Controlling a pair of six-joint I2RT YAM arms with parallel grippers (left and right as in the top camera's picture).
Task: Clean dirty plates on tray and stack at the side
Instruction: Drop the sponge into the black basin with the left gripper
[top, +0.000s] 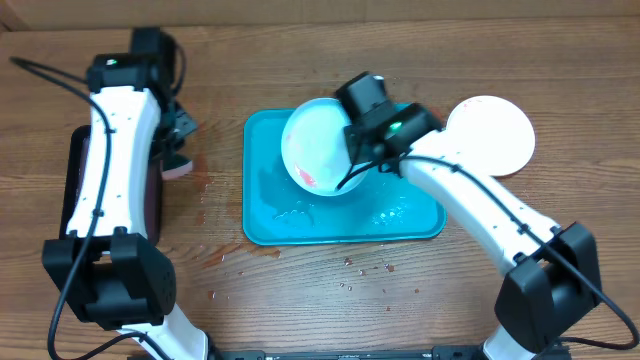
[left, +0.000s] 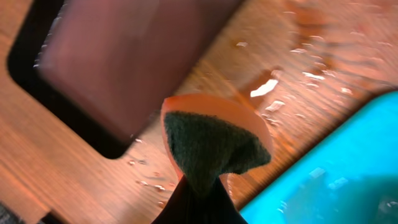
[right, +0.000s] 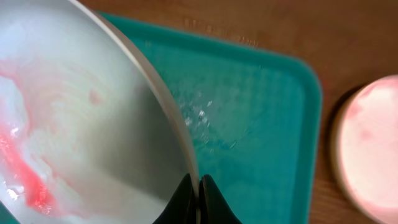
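Observation:
My left gripper moves to the left in the overhead view and down into the black tray next, since the sponge (left: 214, 140) hangs outside that tray's edge.
A pale plate (top: 315, 148) with a red smear is held tilted over the teal tray (top: 290, 225). My right gripper (top: 352, 170) is shut on its rim; the right wrist view shows the fingers (right: 198, 190) pinching the plate edge (right: 93, 124) above the tray (right: 249, 118). A second plate (top: 492, 135), white with pink traces, lies on the table right of the tray and also shows in the right wrist view (right: 370, 149). My left gripper (top: 178, 140) is shut on an orange-and-green sponge (left: 214, 140), left of the tray (left: 336, 168).
A black tray (top: 75, 190) lies at the left, under my left arm; it also shows in the left wrist view (left: 118, 68). Water drops wet the wood (top: 350, 265) in front of the teal tray and beside it.

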